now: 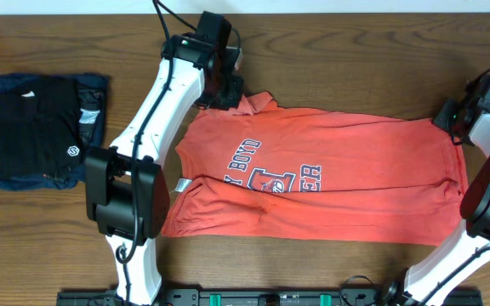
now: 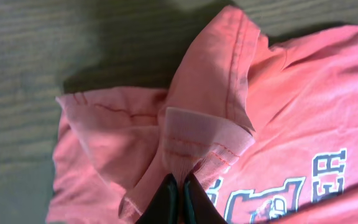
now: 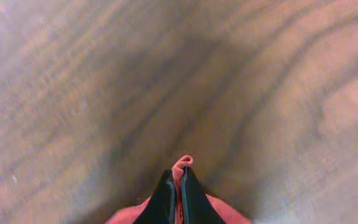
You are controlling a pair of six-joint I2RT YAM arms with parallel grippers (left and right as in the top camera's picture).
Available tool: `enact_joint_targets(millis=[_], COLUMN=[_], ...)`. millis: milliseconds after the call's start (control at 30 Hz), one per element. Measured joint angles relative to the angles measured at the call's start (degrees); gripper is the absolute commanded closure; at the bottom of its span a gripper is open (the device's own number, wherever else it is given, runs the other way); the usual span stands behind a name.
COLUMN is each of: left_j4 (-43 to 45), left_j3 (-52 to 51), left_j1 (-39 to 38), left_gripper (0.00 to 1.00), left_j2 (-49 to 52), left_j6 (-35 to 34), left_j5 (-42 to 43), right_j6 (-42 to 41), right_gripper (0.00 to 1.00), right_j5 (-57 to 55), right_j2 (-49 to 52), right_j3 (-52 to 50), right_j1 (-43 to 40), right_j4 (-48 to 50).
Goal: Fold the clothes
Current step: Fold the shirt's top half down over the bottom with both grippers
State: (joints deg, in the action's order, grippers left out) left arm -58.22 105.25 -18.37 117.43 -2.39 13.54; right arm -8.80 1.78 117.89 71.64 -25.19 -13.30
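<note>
I will lift my right gripper and bring the shirt's far edge back to the crease along the shirt's near half to let go, as its far half lies unfolded.
The coral-red T-shirt (image 1: pixel 330 178) lies spread sideways across the table, its varsity lettering facing up. My left gripper (image 1: pixel 228 92) is shut on the shirt's far left sleeve and holds it bunched above the rest; the left wrist view shows the sleeve hem (image 2: pixel 197 134) pinched between the fingers (image 2: pixel 180 186). My right gripper (image 1: pixel 454 119) is shut on the shirt's far right edge; the right wrist view shows a small fold of red cloth (image 3: pixel 180 167) between the fingers (image 3: pixel 179 180).
A folded black garment with a small white logo (image 1: pixel 37 127) lies on a folded navy garment (image 1: pixel 92 93) at the left of the wooden table (image 1: pixel 356 51). The arm bases stand at the front edge.
</note>
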Motion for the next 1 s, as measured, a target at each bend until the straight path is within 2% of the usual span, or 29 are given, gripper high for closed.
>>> enact_joint_targets(millis=[267, 567, 733, 1000], left_j4=[-4.7, -17.7, -24.9, -33.6], left_j3=[0.0, 0.0, 0.0, 0.0], left_j1=[2.2, 2.5, 2.5, 2.4], left_gripper=[0.94, 0.94, 0.94, 0.94], left_j2=[-9.1, -19.1, -20.9, -23.1], left_j6=[-1.2, -2.3, -3.0, -3.7], left_j5=[0.0, 0.0, 0.0, 1.7], right_j6=[0.2, 0.3, 0.0, -0.7], right_gripper=[0.99, 0.96, 0.96, 0.96], right_j5=[-1.9, -7.3, -12.2, -15.3], right_j2=[-6.8, -20.0, -20.9, -20.9], right_j3=[-0.7, -0.8, -0.8, -0.8], right_j1=[-0.9, -0.9, -0.9, -0.9], right_j4=[-12.4, -32.0, -39.8, -44.8])
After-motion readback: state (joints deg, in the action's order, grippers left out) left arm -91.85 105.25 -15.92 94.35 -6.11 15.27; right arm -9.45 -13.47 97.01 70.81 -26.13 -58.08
